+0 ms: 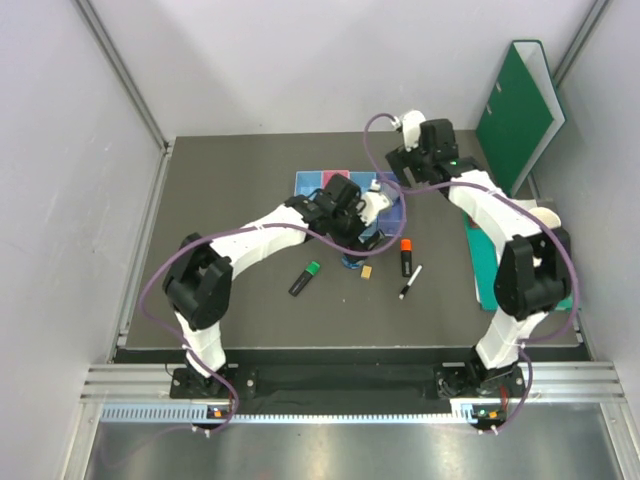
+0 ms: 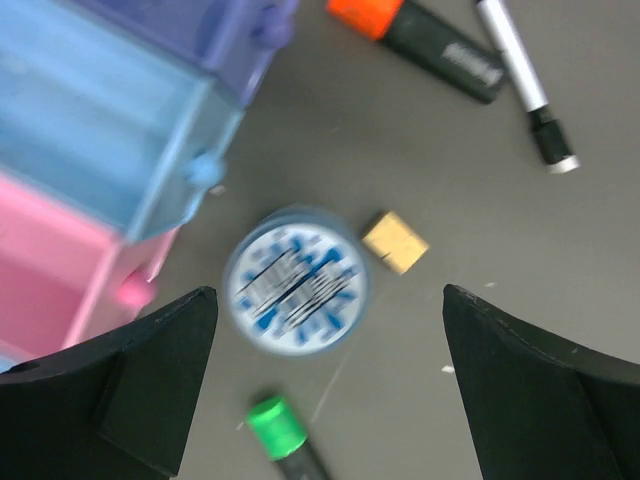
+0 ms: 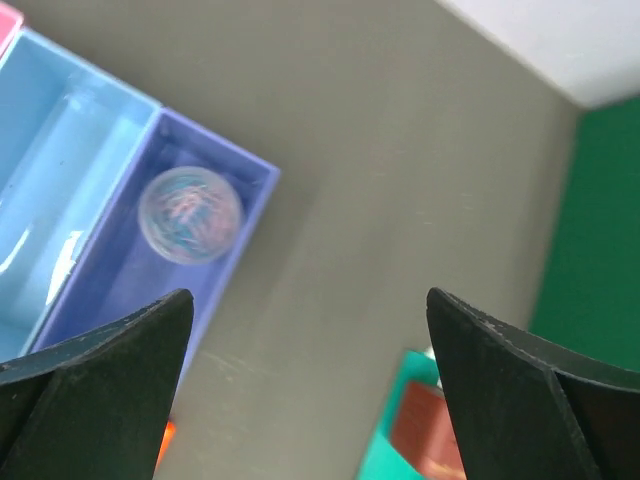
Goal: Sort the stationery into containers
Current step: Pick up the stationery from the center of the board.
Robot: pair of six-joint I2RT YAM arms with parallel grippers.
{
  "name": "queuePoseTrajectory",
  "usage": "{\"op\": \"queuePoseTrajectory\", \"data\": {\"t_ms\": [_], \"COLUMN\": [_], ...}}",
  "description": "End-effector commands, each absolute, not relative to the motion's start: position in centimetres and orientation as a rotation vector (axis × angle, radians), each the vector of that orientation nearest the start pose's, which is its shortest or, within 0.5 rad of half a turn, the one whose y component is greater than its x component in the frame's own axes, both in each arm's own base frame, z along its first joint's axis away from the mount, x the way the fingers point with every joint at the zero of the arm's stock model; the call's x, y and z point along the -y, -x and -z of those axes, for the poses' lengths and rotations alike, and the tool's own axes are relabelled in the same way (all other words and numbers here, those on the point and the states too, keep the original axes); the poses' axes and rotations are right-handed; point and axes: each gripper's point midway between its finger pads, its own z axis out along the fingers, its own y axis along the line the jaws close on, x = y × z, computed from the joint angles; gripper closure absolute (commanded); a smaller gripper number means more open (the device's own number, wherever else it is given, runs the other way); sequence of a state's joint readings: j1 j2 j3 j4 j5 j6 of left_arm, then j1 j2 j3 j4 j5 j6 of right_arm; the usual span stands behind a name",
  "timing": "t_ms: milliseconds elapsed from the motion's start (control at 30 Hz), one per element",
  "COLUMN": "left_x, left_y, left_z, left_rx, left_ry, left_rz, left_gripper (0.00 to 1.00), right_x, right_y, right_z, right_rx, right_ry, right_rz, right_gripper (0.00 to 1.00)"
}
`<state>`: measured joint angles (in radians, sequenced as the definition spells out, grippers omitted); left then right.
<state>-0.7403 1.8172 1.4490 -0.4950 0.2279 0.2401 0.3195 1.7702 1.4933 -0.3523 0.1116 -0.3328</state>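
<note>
The tin is below my left gripper's open fingers, so they will next lower around the round lid of the blue patterned tin and close on the lid's sides.
The joined containers [image 1: 312,183] lie mid-table, partly under my left arm. In the left wrist view the purple [image 2: 200,25], light blue [image 2: 100,130] and pink [image 2: 50,260] trays show. My left gripper [image 2: 327,300] [image 1: 354,240] hangs open above the blue patterned tin [image 2: 295,293], apart from it. Round the tin lie the small tan eraser [image 2: 395,241], an orange-capped highlighter [image 2: 430,40], a pen [image 2: 525,80] and a green-capped highlighter [image 2: 277,428]. My right gripper [image 3: 308,300] [image 1: 398,170] is open and empty over bare table beside the purple tray [image 3: 130,290]. The grey-lilac pot [image 3: 190,214] sits in that tray.
A green ring binder [image 1: 520,110] leans against the back right wall. A teal flat tray [image 1: 490,265] and a cream paper cup [image 1: 545,213] lie at the right, under my right arm. Grey walls close in both sides.
</note>
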Motion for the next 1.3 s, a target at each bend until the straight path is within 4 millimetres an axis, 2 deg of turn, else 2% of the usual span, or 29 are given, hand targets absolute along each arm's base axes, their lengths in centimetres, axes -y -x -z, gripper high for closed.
{"op": "queuePoseTrajectory", "data": {"t_ms": [0,67,100,133,167,233,267,333,400,567,800,933,1067,1100,1133,1200,1267], "left_x": [36.7,36.9,36.9,36.8,36.4,35.9,35.7,35.4,35.3,35.0,34.4,34.3,34.9,35.1,35.2,35.5,35.7], "left_y": [-31.9,-31.9,-31.9,-32.0,-32.4,-32.7,-33.0,-33.2,-33.4,-33.6,-33.2,-33.7,-34.1,-34.1,-34.2,-34.3,-34.1], "left_z": [-11.7,-11.3,-10.9,-10.6,-10.3,-9.9,-9.8,-10.1,-10.6,-10.7,-8.4,-7.5,-8.1,-8.3,-8.4,-8.7,-8.7], "left_rx": [-2.058,-2.065,-2.072,-2.077,-2.085,-2.095,-2.086,-2.071,-2.061,-2.048,-2.070,-2.066,-2.054,-2.050,-2.051,-2.046,-2.054], "left_ry": [-1.289,-1.281,-1.284,-1.284,-1.278,-1.276,-1.276,-1.272,-1.269,-1.270,-1.301,-1.299,-1.292,-1.290,-1.284,-1.282,-1.282], "left_rz": [0.565,0.560,0.548,0.536,0.498,0.456,0.428,0.406,0.395,0.368,0.349,0.330,0.356,0.363,0.368,0.391,0.414], "left_gripper": [0.01,0.01,0.01,0.01,0.01,0.01,0.01,0.01,0.01,0.01,0.01,0.01,0.09,0.15,0.18,0.20,0.19], "right_x": [-9.5,-7.8,-7.3,-6.3,-6.1,-5.4,-5.3,-5.3,-5.3,-5.2,-5.0,-5.0,-5.0,-5.0,-5.0,-5.1,-5.3], "right_y": [-47.4,-46.8,-46.3,-45.9,-45.4,-44.5,-43.9,-43.1,-42.4,-41.8,-41.5,-41.1,-40.8,-40.7,-40.5,-40.2,-39.5], "right_z": [-22.1,-22.7,-22.2,-22.9,-22.4,-22.8,-22.0,-22.0,-21.1,-20.3,-20.3,-20.3,-20.1,-20.0,-19.6,-18.9,-17.4], "right_rx": [-2.051,-2.055,-2.074,-2.067,-2.083,-2.081,-2.098,-2.100,-2.120,-2.138,-2.141,-2.145,-2.150,-2.154,-2.162,-2.183,-2.224], "right_ry": [0.571,0.532,0.519,0.491,0.491,0.476,0.483,0.489,0.495,0.495,0.479,0.480,0.479,0.478,0.481,0.485,0.496], "right_rz": [0.175,0.185,0.177,0.180,0.165,0.160,0.152,0.141,0.135,0.131,0.126,0.119,0.116,0.115,0.113,0.097,0.072], "right_gripper": [0.00,0.00,0.00,0.00,0.00,0.00,0.01,0.00,0.00,0.00,0.00,0.00,0.00,0.00,0.00,0.00,0.00]}}
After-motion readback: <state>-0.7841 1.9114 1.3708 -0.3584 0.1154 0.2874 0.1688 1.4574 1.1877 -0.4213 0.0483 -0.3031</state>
